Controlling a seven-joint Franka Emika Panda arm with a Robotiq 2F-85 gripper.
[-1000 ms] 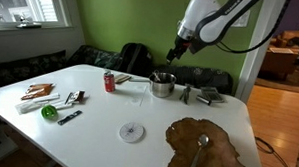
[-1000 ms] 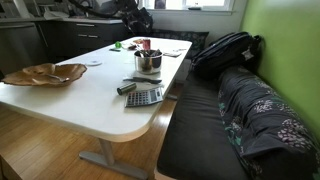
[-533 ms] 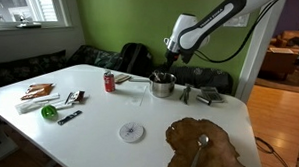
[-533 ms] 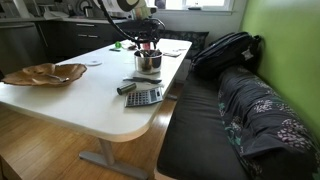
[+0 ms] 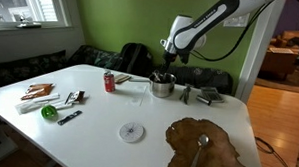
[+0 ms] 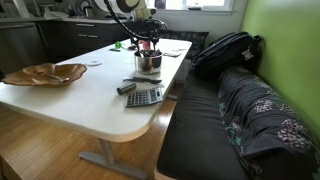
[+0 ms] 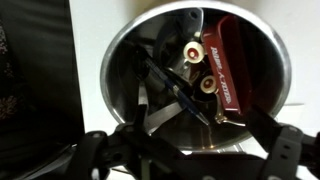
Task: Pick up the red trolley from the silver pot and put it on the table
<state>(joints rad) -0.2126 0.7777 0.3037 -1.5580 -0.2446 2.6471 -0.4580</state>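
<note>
The red trolley is inside the pot. My open gripper needs to go down past the pot's rim next and close on the trolley's end nearest the gripper's fingers.
The silver pot (image 5: 162, 88) stands on the white table (image 5: 93, 127) toward its back; it also shows in an exterior view (image 6: 148, 62). In the wrist view I look straight down into the pot (image 7: 125, 70). The red trolley (image 7: 226, 60) lies inside it on the right, on its side with its gold wheels showing. A thin dark pen-like stick (image 7: 172, 88) also lies in the pot. My gripper (image 5: 166, 72) hangs just above the pot's mouth, also seen from the side (image 6: 146, 42). Its fingers (image 7: 190, 150) are spread wide and hold nothing.
A red can (image 5: 110, 82) stands beside the pot, and dark metal items (image 5: 199, 94) lie on its other side. A shallow wooden bowl (image 5: 205, 148) holds a spoon. A white disc (image 5: 132, 132), a green thing (image 5: 48, 111) and a calculator (image 6: 143, 97) lie on the table. A bench with a backpack (image 6: 225, 50) runs along it.
My arm came down from high above the table until the gripper hung just over the pot. In the last half second it moved down slightly.
</note>
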